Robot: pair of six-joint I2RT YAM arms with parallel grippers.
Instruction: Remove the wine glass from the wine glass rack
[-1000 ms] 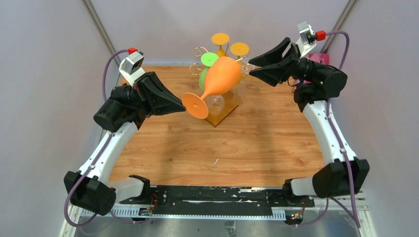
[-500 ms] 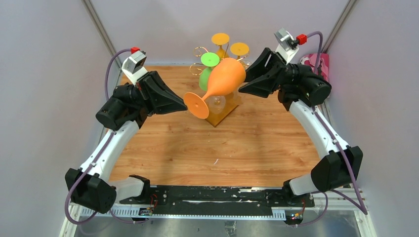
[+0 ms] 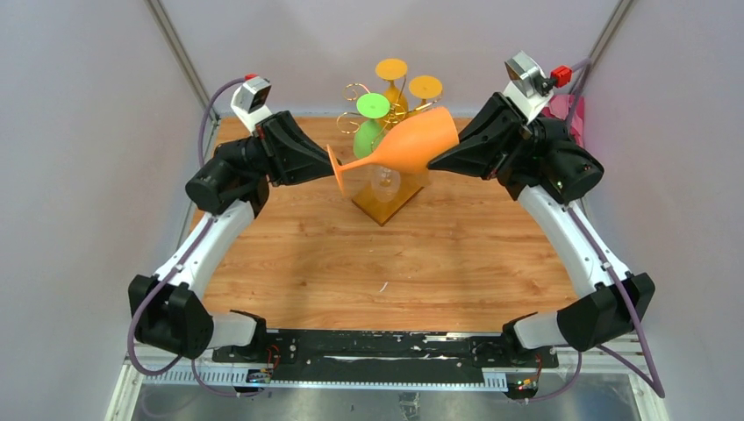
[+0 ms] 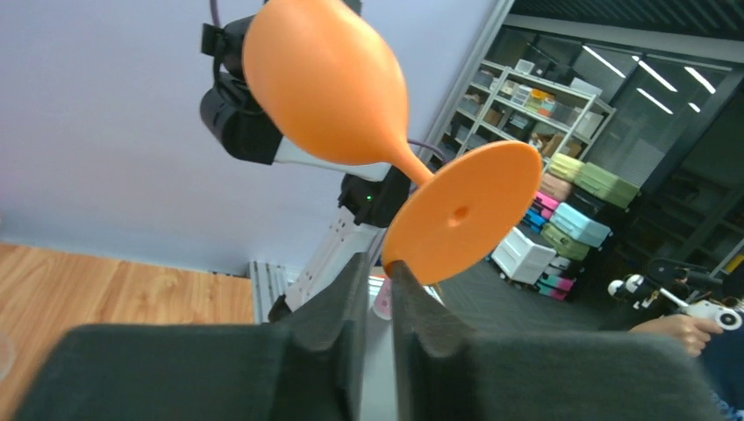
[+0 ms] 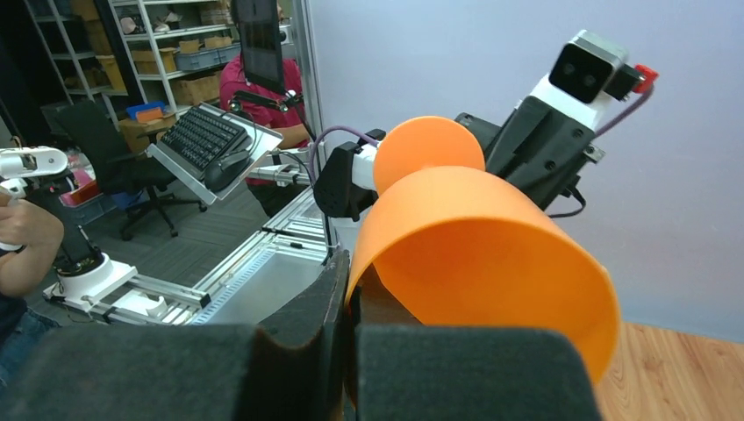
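Next, the right gripper tips downward, swings toward the pink object and brings the glass down to release it, since bare tabletop there lies below the gripper.
An orange wine glass (image 3: pixel 404 145) hangs almost level in the air between my two arms, in front of the wine glass rack (image 3: pixel 384 203) with its gold wire arms and amber base. My right gripper (image 3: pixel 434 162) is shut on the wall of the bowl at its rim, one finger inside (image 5: pixel 349 272). The glass's bowl (image 5: pixel 478 263) opens toward the right wrist camera. My left gripper (image 4: pixel 377 261) stands slightly open at the glass's round foot (image 4: pixel 465 210). The foot's edge rests by one fingertip, and the narrow gap between the fingers holds nothing.
On the rack hang a green glass (image 3: pixel 365 133), a clear glass (image 3: pixel 384 181) and orange glasses with their feet up (image 3: pixel 391 68). A pink object (image 3: pixel 561 107) sits at the back right. The wooden table (image 3: pixel 386 263) stretches in front of the rack.
My right gripper came in and shut on the bowl's rim. The left fingers parted off the foot. The glass swung up from a slant to nearly level.
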